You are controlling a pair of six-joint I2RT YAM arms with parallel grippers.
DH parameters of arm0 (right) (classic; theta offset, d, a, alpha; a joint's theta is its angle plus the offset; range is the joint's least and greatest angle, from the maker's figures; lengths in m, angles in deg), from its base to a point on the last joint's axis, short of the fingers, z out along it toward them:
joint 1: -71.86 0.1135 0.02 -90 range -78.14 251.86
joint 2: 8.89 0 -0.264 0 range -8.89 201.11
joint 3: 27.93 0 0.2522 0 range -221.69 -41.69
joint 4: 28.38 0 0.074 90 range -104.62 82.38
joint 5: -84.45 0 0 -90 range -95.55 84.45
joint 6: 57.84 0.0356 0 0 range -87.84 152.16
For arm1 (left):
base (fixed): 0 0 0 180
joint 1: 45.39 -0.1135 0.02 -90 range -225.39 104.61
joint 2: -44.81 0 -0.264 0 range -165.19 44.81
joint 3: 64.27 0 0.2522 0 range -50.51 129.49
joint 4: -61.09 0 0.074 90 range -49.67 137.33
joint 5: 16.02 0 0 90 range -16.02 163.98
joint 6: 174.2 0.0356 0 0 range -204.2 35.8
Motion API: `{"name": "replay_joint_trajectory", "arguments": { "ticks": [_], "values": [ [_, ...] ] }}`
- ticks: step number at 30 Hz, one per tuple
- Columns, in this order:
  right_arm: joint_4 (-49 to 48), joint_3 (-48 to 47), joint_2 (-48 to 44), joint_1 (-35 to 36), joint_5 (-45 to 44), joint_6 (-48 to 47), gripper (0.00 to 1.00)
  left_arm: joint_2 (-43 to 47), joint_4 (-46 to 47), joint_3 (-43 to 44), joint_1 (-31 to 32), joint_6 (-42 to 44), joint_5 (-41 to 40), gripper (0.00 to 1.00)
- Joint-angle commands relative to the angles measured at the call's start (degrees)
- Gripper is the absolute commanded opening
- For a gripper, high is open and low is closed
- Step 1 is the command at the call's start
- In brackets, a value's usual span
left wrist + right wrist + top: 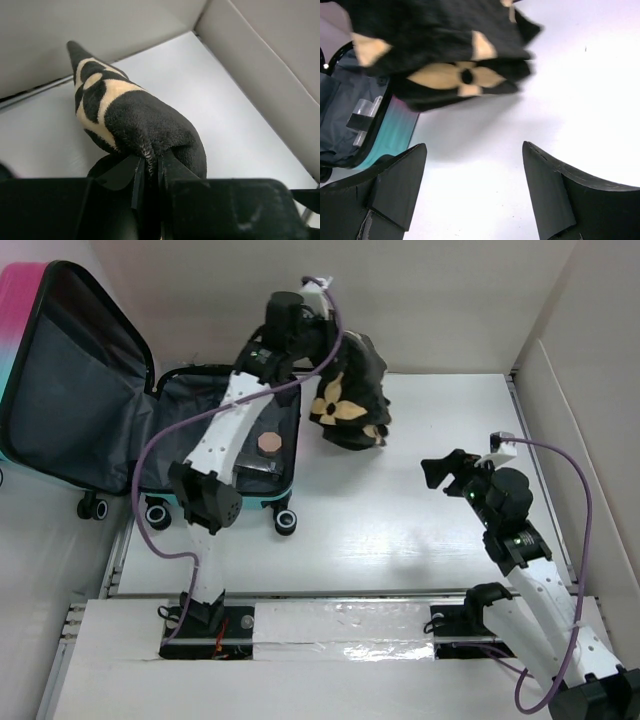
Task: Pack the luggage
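Note:
I next move my left gripper left in the top view and down over the open lower half of the luggage, where free lining leaves room.
The luggage lies open at the far left, pink-to-teal shell, dark grey lining, wheels toward me. Its lower half holds a small round tan thing. My left gripper is shut on a black plush cloth with cream flower shapes and holds it up just right of the case; the cloth hangs clear of the table. In the left wrist view the jaws pinch the cloth. My right gripper is open and empty at mid-right, facing the cloth and the case's teal edge.
White walls close the table at the back and right. A metal rail runs along the near edge by the arm bases. A clear plastic clip shows inside the case.

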Motion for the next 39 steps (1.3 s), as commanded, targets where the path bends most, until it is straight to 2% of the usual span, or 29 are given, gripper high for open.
{"name": "replay_joint_trajectory", "arguments": {
  "ticks": [1, 4, 5, 8, 10, 12, 14, 20, 22, 28, 29, 35, 39],
  "values": [
    [-4.7, -1.8, -1.3, 0.4, -0.1, -0.3, 0.83, 7.1, -5.8, -3.5, -5.3, 3.0, 1.9, 0.0],
    [-4.0, -1.7, -2.0, 0.4, 0.3, -0.9, 0.83, 14.3, -1.0, -14.2, -13.5, 2.1, 4.0, 0.0],
    [-4.0, -1.6, -2.2, 0.4, 0.5, -1.0, 0.83, 15.4, -0.6, -16.3, -17.9, 2.1, 4.4, 0.0],
    [-4.2, -1.1, -2.8, 0.4, 1.6, -1.0, 0.83, 18.1, -0.1, -23.6, -24.3, 2.8, 5.1, 0.0],
    [-4.3, -1.0, -3.1, 0.4, 2.0, -1.1, 0.83, 19.7, 1.6, -29.1, -30.7, 2.9, 4.3, 0.0],
    [-4.1, -0.8, -3.2, 0.4, 2.2, -1.3, 0.83, 21.7, 6.0, -33.0, -38.0, -0.6, 7.1, 0.0],
    [-4.1, -0.7, -3.2, 0.4, 2.2, -1.5, 0.83, 23.9, 9.7, -38.0, -42.8, -4.9, 6.5, 0.0],
    [-5.6, 0.0, -2.4, 0.4, 3.4, -1.6, 0.83, 29.1, 10.5, -43.2, -44.7, -6.9, -9.7, 0.0],
    [-5.8, 0.2, -2.1, 0.4, 3.8, -1.5, 0.83, 30.6, 11.3, -44.3, -45.8, -8.9, -11.6, 0.0],
    [-5.8, 0.5, -2.5, 0.4, 3.5, -1.5, 0.83, 27.6, 9.2, -43.2, -45.8, -8.0, -19.4, 0.0],
    [-5.8, 0.5, -2.5, 0.4, 3.4, -1.6, 0.83, 27.1, 8.8, -43.2, -45.8, -7.9, -22.9, 0.0],
    [-7.0, 0.8, -1.4, 0.4, 3.9, -1.4, 0.83, 25.8, 8.6, -48.4, -45.8, -8.1, -24.2, 0.0],
    [-7.2, 0.9, -0.6, 0.4, 5.4, -1.4, 0.83, 28.1, 11.9, -58.7, -45.8, -9.2, -25.4, 0.0]
  ]
}}
